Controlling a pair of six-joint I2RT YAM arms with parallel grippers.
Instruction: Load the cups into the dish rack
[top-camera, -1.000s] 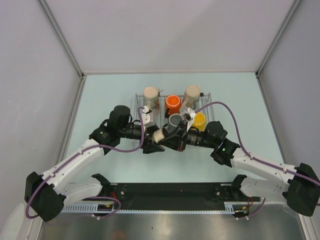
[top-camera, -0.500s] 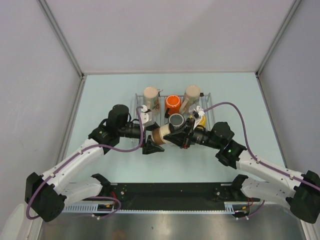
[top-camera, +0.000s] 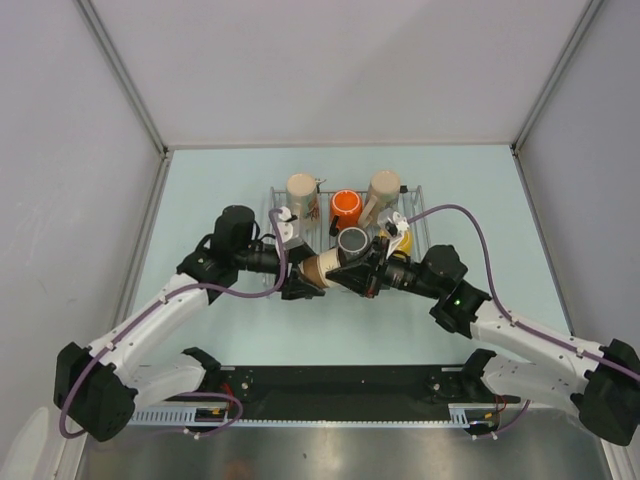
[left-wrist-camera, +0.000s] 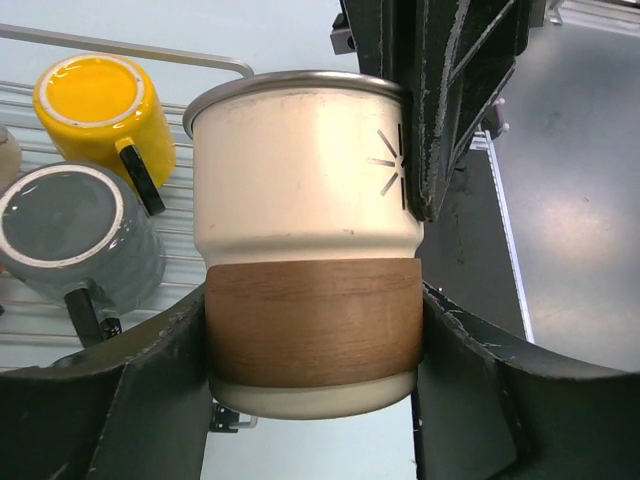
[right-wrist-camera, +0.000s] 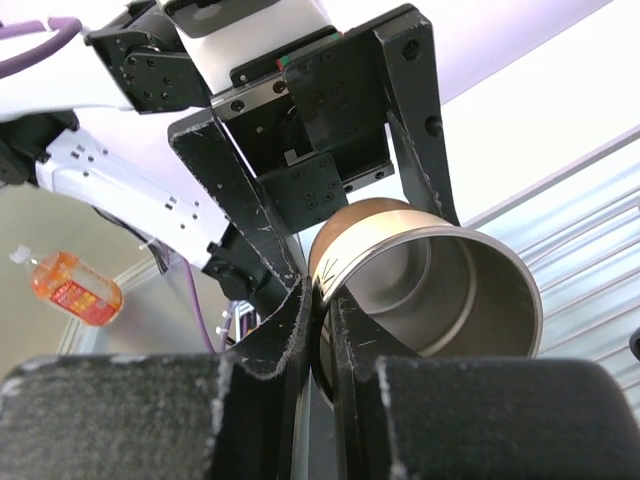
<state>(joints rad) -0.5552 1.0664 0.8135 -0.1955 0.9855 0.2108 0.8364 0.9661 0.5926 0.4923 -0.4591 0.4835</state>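
Note:
I will move my left gripper outward and down and turn the cup so its opening faces down onto the rack's wire bars beside the grey mug (top-camera: 352, 241), because the mugs in the rack stand bottom up.
A cream cup with a brown band and a steel inside (top-camera: 318, 268) is held in the air just in front of the dish rack (top-camera: 416, 196). My left gripper (top-camera: 308, 280) is shut across its brown band (left-wrist-camera: 312, 330). My right gripper (top-camera: 346, 273) pinches its steel rim (right-wrist-camera: 325, 300), one finger inside and one outside. The cup lies on its side, with its mouth (right-wrist-camera: 440, 290) toward the right arm. In the rack stand two cream mugs (top-camera: 302, 190) (top-camera: 383, 188), an orange mug (top-camera: 346, 208), a grey mug (top-camera: 352, 241) (left-wrist-camera: 65, 225) and a yellow mug (top-camera: 400, 241) (left-wrist-camera: 95, 100), all bottom up.
The rack's wire bars (left-wrist-camera: 185, 205) lie behind the held cup, and also show in the right wrist view (right-wrist-camera: 590, 235). A black base rail (top-camera: 340, 385) runs along the near table edge. Grey walls close in the table. An orange bottle (right-wrist-camera: 75, 288) shows far off.
My right gripper stayed closed on the cup's rim. The cup shifted slightly up and right. My left gripper closed in a little on the band.

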